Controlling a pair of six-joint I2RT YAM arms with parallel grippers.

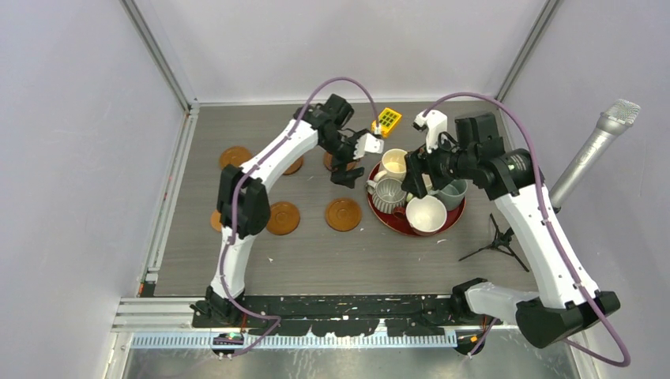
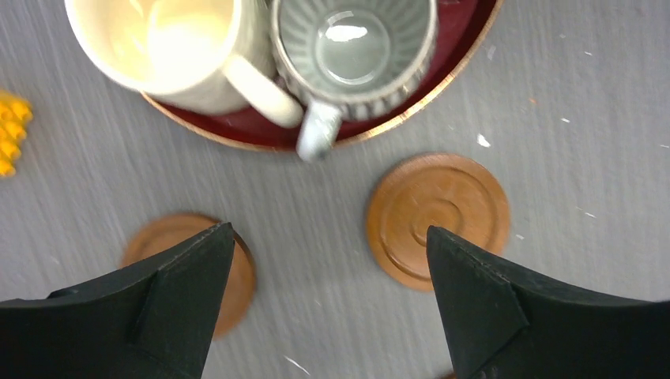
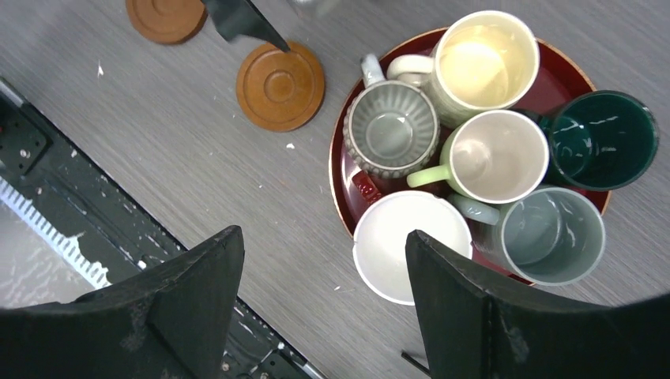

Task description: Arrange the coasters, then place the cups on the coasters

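Note:
My left gripper moves down and to its right in the top view astride the ribbed grey cup's handle (image 1: 371,185) (image 2: 319,130) next, since that handle overhangs the tray's rim.
Several brown coasters lie on the table left of the red tray (image 1: 400,226): one (image 1: 343,214), another (image 1: 282,218), a third (image 1: 235,156). On the tray stand several cups: cream (image 3: 482,63), ribbed grey (image 3: 391,130), pale green (image 3: 498,154), dark teal (image 3: 604,138), plain grey (image 3: 549,233), and one white inside (image 3: 411,245). My left gripper (image 2: 328,300) hangs open over bare table between two coasters (image 2: 437,219) (image 2: 178,237), close to the tray's edge (image 2: 261,130). My right gripper (image 3: 316,300) is open high above the tray's near edge, holding nothing.
A yellow block (image 1: 387,121) lies behind the tray. A silver microphone (image 1: 596,150) on a small black tripod (image 1: 494,241) stands at the right. Walls and metal rails enclose the table. The left arm's finger (image 3: 237,20) shows near a coaster (image 3: 279,85).

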